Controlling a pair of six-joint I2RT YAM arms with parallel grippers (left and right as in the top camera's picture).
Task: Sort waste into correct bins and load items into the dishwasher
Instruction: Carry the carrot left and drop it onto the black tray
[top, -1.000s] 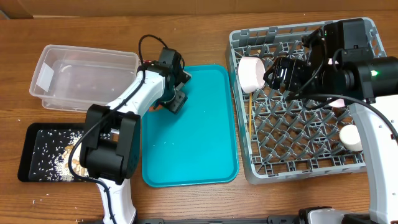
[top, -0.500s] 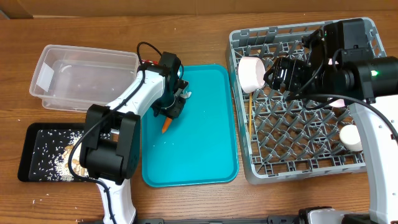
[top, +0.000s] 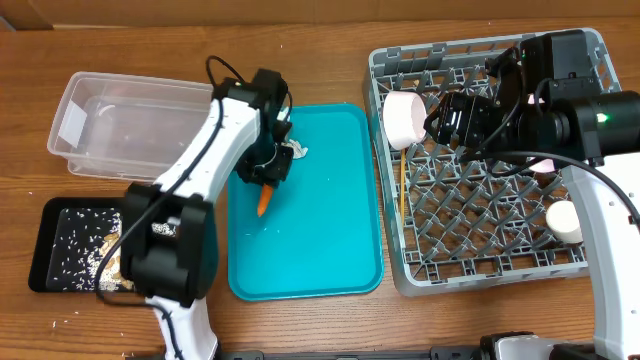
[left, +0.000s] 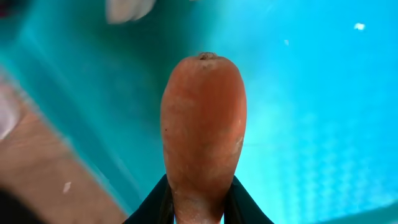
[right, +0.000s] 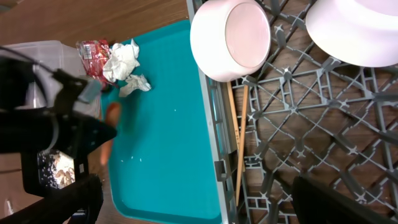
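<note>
The black tray holds crumbly scraps, so the carrot piece (top: 264, 201) needs to go to the left in the overhead view with my left gripper, which should release it there.
My left gripper (top: 270, 172) is shut on the small orange carrot piece (top: 264, 201), which hangs over the left part of the teal tray (top: 320, 240). In the left wrist view the carrot piece (left: 204, 124) fills the middle, pinched at its base between my black fingers (left: 245, 205). Crumpled white paper (right: 127, 62) and a red wrapper (right: 92, 53) lie at the tray's far left corner. My right gripper (top: 447, 120) stands open over the grey dish rack (top: 480, 250), next to a white cup (top: 405, 118). Chopsticks (right: 238, 143) lie inside the rack's left wall.
The clear tub (top: 130, 125) stands at the back left. In front of it lies the black tray (top: 60, 270), which holds crumbly scraps. A small white bowl (top: 563, 222) sits at the rack's right side. A larger white dish (right: 354, 28) rests in the rack beside the cup.
My left gripper has closed on the carrot piece and raised it off the teal tray, and the left arm has swung leftward. The right arm has not moved.
</note>
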